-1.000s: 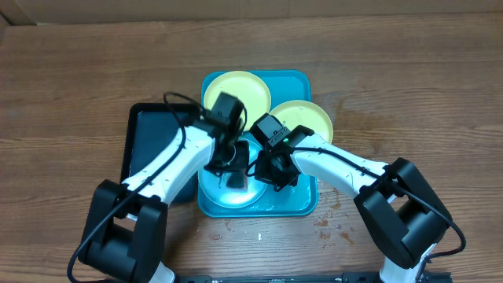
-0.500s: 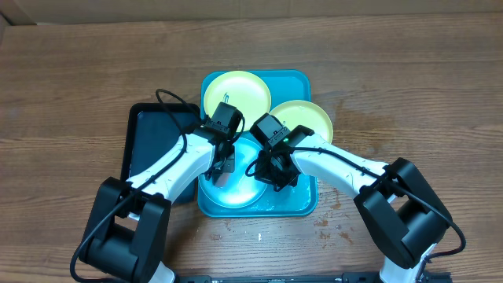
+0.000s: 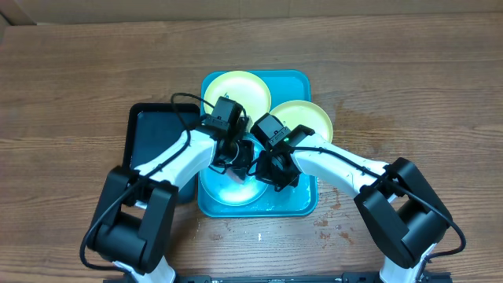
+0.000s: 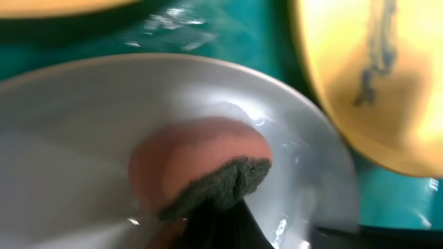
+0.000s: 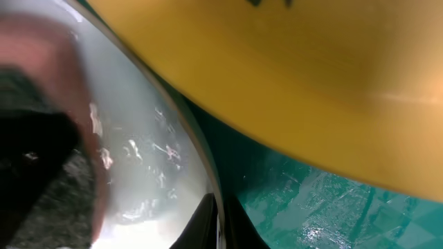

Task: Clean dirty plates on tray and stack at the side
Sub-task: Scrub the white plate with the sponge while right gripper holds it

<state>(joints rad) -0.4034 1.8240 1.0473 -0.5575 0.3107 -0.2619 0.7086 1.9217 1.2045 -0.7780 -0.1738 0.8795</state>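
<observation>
The sponge in my left gripper should next keep wiping, move over the black tray's bare bottom, to the gripper's left in the overhead view, and then be released.
The turquoise tray (image 3: pixel 308 200) holds a light blue plate (image 3: pixel 228 196) at its front. One yellow-green plate (image 3: pixel 236 90) lies at its back. Another yellow-green plate (image 3: pixel 310 118), with a dark smear (image 4: pixel 370 66), lies over its right rim. My left gripper (image 3: pixel 234 161) is shut on a pink sponge with a dark green scouring side (image 4: pixel 201 169) and presses it on the wet blue plate (image 4: pixel 83 117). My right gripper (image 3: pixel 271 171) is shut on the blue plate's right rim (image 5: pixel 208 173), one finger on each side (image 5: pixel 220 221).
A smaller black tray (image 3: pixel 149 134) lies on the wooden table directly left of the turquoise tray, under my left arm. The tray floor (image 5: pixel 311 200) is wet. A cardboard edge runs along the table's far side.
My left gripper swept the sponge left across the blue plate and then back towards the right. The right gripper has kept hold of the plate's rim without moving.
</observation>
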